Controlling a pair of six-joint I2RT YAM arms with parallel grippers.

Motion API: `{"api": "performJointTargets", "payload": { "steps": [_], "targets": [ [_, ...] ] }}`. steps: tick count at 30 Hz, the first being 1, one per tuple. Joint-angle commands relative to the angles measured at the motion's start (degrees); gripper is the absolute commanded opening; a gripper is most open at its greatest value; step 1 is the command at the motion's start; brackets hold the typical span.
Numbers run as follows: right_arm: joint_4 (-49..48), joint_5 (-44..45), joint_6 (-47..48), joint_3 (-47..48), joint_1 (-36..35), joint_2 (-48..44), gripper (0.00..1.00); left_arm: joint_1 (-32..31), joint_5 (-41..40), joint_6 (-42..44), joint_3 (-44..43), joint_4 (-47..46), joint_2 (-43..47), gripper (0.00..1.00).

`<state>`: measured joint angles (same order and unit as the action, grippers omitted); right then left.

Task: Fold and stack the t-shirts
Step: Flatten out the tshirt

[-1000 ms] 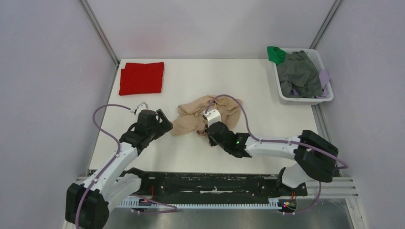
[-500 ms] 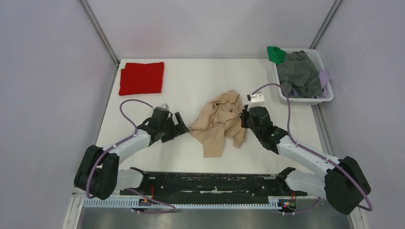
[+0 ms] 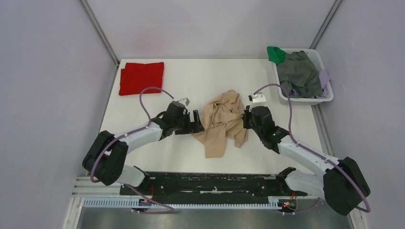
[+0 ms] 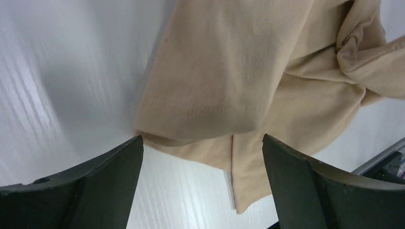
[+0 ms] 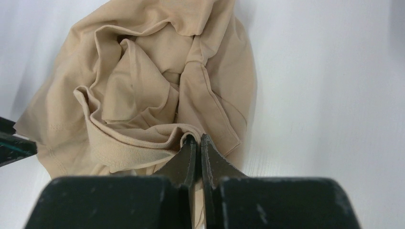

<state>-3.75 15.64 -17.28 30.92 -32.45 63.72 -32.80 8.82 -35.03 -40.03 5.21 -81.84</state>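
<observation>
The shirt's hem edge is between my left gripper's open fingers, just below and outward, so the gripper next eases down and outward and closes.
A crumpled beige t-shirt point(image 3: 220, 120) lies in a heap at the table's middle. It fills the left wrist view point(image 4: 229, 71) and the right wrist view point(image 5: 143, 95). My right gripper point(image 3: 247, 119) is shut on a ribbed fold of the beige shirt at its right edge, seen in the right wrist view point(image 5: 197, 139). My left gripper point(image 3: 197, 121) is open at the shirt's left hem, its fingers point(image 4: 95, 181) either side of a hem edge, holding nothing. A red t-shirt point(image 3: 141, 78), folded to a rectangle, lies at the far left.
A white basket point(image 3: 328, 98) with grey, green and lilac clothes stands at the far right. A black rail point(image 3: 205, 183) runs along the near table edge. Purple cables loop from both arms above the table.
My left gripper has moved right, up to the beige shirt's left hem. My right gripper first carried the shirt rightward, then stayed nearly still, shut on it.
</observation>
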Motion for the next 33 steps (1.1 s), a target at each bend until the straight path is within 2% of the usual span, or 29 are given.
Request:
{"api": "performJointTargets", "payload": {
  "steps": [1, 6, 7, 9, 12, 13, 20, 24, 29, 33],
  "targets": [
    [-0.82, -1.12, 1.24, -0.85, 0.75, -2.02, 0.0, -0.46, -2.34, 3.86, -4.62, -2.4, -5.45, 0.98],
    [-0.39, -1.28, 1.54, -1.21, 1.39, -2.35, 0.0, -0.49, 1.25, 3.3, -8.08, -6.41, -11.37, 0.79],
    [-0.32, -1.21, 1.66, -1.24, 1.55, -2.38, 0.0, -0.51, 1.47, 3.1, -8.82, -7.01, -12.21, 0.71],
    [-0.34, -1.06, 1.87, -1.3, 2.02, -2.3, 0.0, -0.51, 1.51, 3.09, -10.5, -7.15, -13.34, 0.48],
    [-0.27, -0.92, 1.99, -1.17, 2.96, -2.22, 0.0, -0.51, 0.08, 3.03, -11.97, -7.23, -13.11, 0.06],
    [-0.27, -0.97, 2.08, -1.12, 3.27, -2.2, 0.0, -0.51, -1.36, 3.03, -12.02, -7.23, -12.64, 0.02],
    [-0.38, -0.49, 3.36, -1.03, 5.73, -2.49, 0.0, -0.51, -11.73, 4.27, -8.7, -7.59, -5.71, 0.02],
    [-0.82, 1.1, 5.78, -0.2, 6.82, -3.78, 0.0, -0.51, -19.87, 4.49, -7.21, -5.82, 1.96, 0.02],
    [0.58, 12.05, 9.11, 3.52, 7.72, -8.92, 0.0, -0.51, -33.23, 7.57, -9.36, -1.38, 13.04, 0.02],
    [0.29, 17.55, 11.91, 7.23, 8.71, -13.72, 0.0, -0.51, -40.43, 11.09, -13.01, 1.19, 21.26, 0.02]
  ]
}}
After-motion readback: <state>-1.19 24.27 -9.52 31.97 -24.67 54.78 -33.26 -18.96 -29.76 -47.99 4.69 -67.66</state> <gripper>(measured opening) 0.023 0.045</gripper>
